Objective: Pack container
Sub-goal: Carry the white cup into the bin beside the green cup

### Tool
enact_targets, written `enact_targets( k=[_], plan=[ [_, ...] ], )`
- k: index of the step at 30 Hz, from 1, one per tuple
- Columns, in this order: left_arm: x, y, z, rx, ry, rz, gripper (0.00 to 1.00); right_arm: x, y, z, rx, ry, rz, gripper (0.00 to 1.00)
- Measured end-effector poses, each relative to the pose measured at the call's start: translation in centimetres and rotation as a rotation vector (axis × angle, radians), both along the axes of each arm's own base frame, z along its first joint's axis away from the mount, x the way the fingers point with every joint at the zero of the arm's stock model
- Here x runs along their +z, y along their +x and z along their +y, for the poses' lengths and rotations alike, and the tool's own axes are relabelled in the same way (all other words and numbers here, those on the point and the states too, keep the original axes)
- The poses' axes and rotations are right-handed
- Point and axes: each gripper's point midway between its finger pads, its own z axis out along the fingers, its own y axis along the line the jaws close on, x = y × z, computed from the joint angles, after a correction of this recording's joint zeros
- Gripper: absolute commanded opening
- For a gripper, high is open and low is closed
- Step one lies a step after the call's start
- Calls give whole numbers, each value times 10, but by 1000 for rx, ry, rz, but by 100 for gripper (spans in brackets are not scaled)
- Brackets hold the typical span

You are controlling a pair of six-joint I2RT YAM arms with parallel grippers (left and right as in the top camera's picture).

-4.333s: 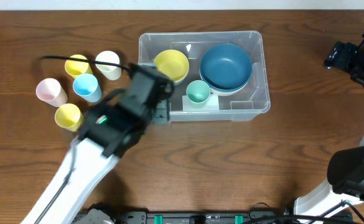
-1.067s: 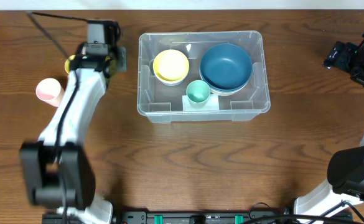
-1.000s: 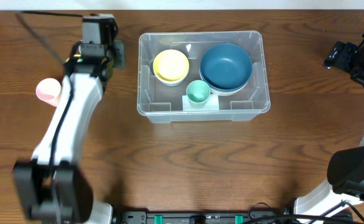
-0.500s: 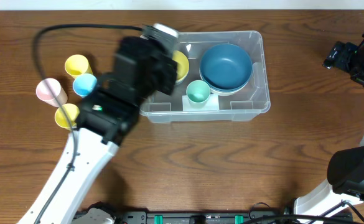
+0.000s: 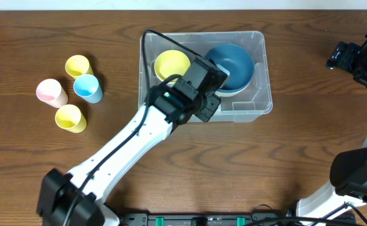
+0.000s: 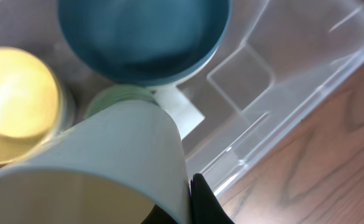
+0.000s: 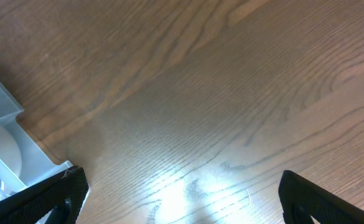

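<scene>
The green cup [image 6: 116, 96] stands just below the hanging white cup, so my left gripper needs to go down over the green cup inside the container and let go of the white cup's rim.
The clear container [image 5: 260, 100] sits at the table's middle, holding a yellow bowl [image 5: 170, 64] and stacked dark blue bowls [image 5: 234, 63]. My left gripper [image 5: 203, 94] hovers over its front middle and hides what lies below it in the overhead view. In the left wrist view this gripper [image 6: 185, 208] is shut on the rim of a white cup [image 6: 126, 143], one finger inside and one outside. The cup hangs just above a green cup [image 6: 116, 96] standing inside the container [image 6: 281, 112]. My right gripper [image 7: 182, 199] stands open over bare wood at the far right.
Several loose cups stand left of the container: yellow [image 5: 78, 64], blue [image 5: 88, 88], pink [image 5: 51, 92] and another yellow [image 5: 70, 117]. The right arm [image 5: 352, 59] rests near the table's right edge. A container corner [image 7: 1, 149] shows in the right wrist view.
My left arm has swung right from the cup cluster to above the container, carrying the white cup. The right arm has not moved.
</scene>
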Motion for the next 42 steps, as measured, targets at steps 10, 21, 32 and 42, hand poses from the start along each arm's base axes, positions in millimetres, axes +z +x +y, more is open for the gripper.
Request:
enact_targets(
  k=[10,21,32,42],
  plan=[
    [-13,4,3,9,41,7,6,0,0,0,0,0,0,99],
    [-13,11,10,38,80,-26,6,0,0,0,0,0,0,99],
    [-11,14,9,41,74,-39,6,0,0,0,0,0,0,99],
    [-7,19,6,42,64,-69,63,0,0,0,0,0,0,99]
  ],
)
